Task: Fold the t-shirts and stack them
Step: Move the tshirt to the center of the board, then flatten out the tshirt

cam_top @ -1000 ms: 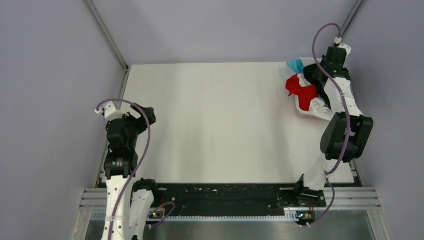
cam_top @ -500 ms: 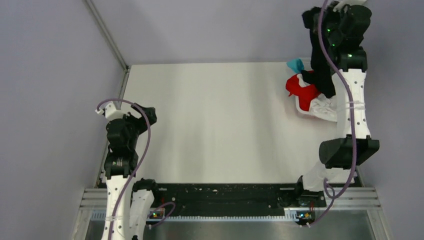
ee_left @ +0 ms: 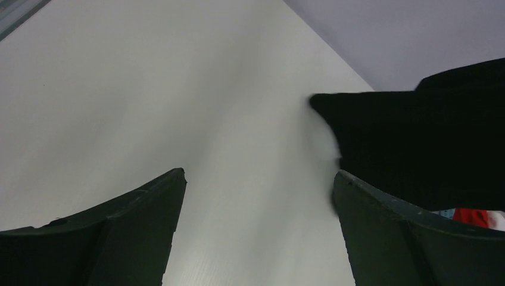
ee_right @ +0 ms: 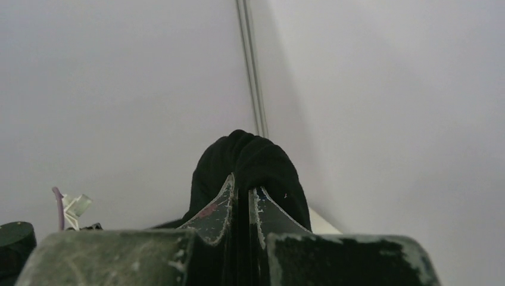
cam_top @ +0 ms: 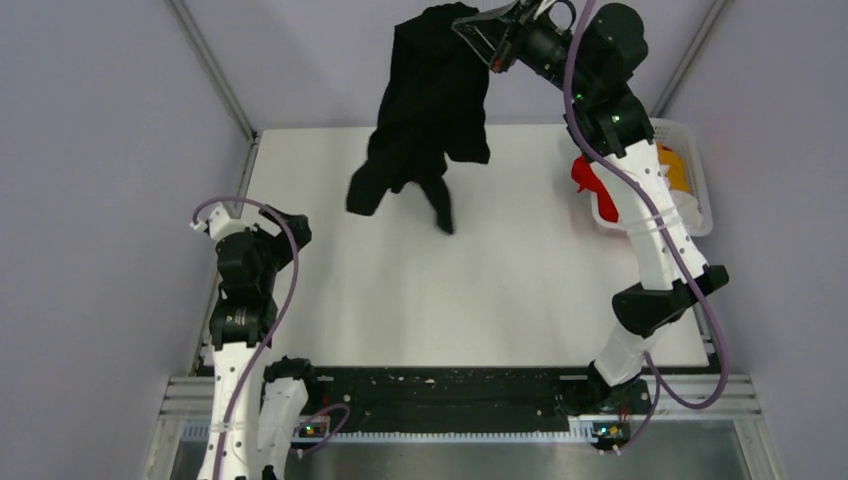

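Observation:
My left gripper will next go down toward the tabletop and close on the free lower end of the black t-shirt, because only my right gripper holds the cloth.
My right gripper [cam_top: 478, 30] is raised high over the far middle of the table and shut on the large black t-shirt [cam_top: 425, 110], which hangs down from it, its lower ends near the table. In the right wrist view cloth of the black t-shirt [ee_right: 247, 161] bulges past the closed gripper [ee_right: 243, 193]. My left gripper [cam_top: 290, 228] is open and empty at the left edge of the table; in its wrist view [ee_left: 259, 179] the black t-shirt [ee_left: 417, 137] hangs ahead to the right. A red t-shirt [cam_top: 592, 180] and an orange-yellow one [cam_top: 676, 165] lie in the basket.
The white lattice basket [cam_top: 705, 200] stands at the far right of the white table [cam_top: 450, 300]. A strip of red cloth [ee_left: 476, 215] shows in the left wrist view. Grey walls surround the table.
My right arm has lifted the black t-shirt out of the basket and swung it up and left over the far middle of the table. The left arm has not moved.

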{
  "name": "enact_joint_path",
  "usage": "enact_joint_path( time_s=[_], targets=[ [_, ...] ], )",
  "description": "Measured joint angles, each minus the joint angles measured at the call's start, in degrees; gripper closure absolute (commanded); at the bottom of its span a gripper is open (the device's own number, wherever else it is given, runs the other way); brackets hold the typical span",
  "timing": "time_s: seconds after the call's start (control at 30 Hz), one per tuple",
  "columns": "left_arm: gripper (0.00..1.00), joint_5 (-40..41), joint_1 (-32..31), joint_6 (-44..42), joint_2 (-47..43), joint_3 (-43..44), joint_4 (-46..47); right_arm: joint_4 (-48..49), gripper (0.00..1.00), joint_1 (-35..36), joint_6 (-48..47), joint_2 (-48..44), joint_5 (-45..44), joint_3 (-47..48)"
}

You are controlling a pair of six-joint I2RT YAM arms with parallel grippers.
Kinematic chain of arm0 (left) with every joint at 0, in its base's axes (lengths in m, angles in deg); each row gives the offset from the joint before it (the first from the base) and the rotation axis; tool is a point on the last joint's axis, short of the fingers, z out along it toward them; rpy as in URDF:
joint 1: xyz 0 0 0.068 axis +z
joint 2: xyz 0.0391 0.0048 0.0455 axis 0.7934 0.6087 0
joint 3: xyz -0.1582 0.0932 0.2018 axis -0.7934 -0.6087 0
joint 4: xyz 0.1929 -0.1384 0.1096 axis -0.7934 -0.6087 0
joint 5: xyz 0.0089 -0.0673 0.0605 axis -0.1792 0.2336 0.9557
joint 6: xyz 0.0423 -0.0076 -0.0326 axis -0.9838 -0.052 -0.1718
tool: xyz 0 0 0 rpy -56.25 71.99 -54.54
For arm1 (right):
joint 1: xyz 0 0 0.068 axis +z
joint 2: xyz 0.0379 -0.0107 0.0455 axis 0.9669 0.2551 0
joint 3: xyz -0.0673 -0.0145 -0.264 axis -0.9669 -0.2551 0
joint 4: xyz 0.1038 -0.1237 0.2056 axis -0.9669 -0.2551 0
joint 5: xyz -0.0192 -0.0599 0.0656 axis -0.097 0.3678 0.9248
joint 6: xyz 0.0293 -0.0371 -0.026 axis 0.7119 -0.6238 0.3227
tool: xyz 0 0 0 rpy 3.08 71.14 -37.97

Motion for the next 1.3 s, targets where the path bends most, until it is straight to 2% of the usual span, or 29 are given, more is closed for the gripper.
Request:
enact_joint_path(
  time_s=[0.1,0.17,0.2,0.23,0.33,0.4,0.43,0.47,0.5,0.67,0.8,0.9,1.1,1.2,1.23,1.27,1.3],
  targets=[
    [0.01,1.14,-0.02,0.48,-0.26,0.22,-1.22,0.28,1.00,-0.02,0.31,-0.39,-1.42,-5.18],
    [0.01,2.58,0.00,1.07,-0.52,0.33,-2.25,0.02,0.99,-0.13,-0.63,-2.97,-6.43,-14.01],
    [0.01,3.19,0.00,1.22,-0.52,0.33,-2.80,-0.39,0.96,-0.17,-1.09,-4.39,-9.18,-18.32],
    [0.01,3.80,0.00,1.31,-0.48,0.33,-3.43,-0.37,0.89,-0.48,-1.60,-6.56,-12.90,-24.68],
    [0.01,5.09,0.00,1.57,0.09,0.33,-5.16,-2.01,0.48,-3.76,-1.64,-12.94,-21.18,-44.17],
    [0.01,5.40,0.00,1.60,1.36,0.33,-6.19,-2.91,0.34,-8.15,-1.64,-15.54,-25.53,-55.10],
    [0.01,5.42,0.00,1.57,2.43,0.31,-6.69,-3.78,0.15,-10.01,-1.46,-15.96,-27.76,-58.88],
    [0.01,5.42,0.00,1.55,3.43,0.31,-7.02,-4.63,0.05,-11.87,-1.36,-16.00,-30.03,-61.83],
    [0.01,5.38,0.00,1.57,4.48,0.24,-7.26,-5.86,0.03,-12.98,-0.96,-15.98,-31.76,-63.82],
    [0.01,3.69,0.00,1.90,11.19,-2.54,-7.21,-6.10,0.01,-9.99,-0.72,-18.75,-35.34,-70.16],
    [0.01,0.66,0.00,2.08,17.18,-6.62,-8.76,-2.27,0.01,-3.28,-0.37,-23.96,-35.98,-77.07],
    [0.02,-0.52,0.00,2.10,20.15,-8.98,-8.72,1.84,0.01,-1.88,0.92,-24.68,-35.10,-82.47],
    [0.15,-3.63,0.00,2.73,28.94,-10.51,-5.09,2.93,0.02,-2.16,2.91,-21.51,-36.94,-83.62],
    [0.21,-7.43,0.26,3.61,29.14,-11.85,0.28,5.03,0.02,-2.16,4.15,-20.87,-37.31,-85.33],
    [0.25,-8.57,0.31,4.00,29.11,-12.68,2.40,5.77,0.04,-2.16,4.59,-20.59,-37.42,-86.25],
    [0.34,-9.75,0.31,4.33,29.09,-13.49,4.48,6.62,0.05,-2.16,5.03,-20.06,-37.53,-87.03],
    [0.48,-10.78,0.31,4.61,29.09,-14.21,6.23,7.21,0.07,-2.16,5.38,-19.37,-37.62,-87.60]
  ],
)
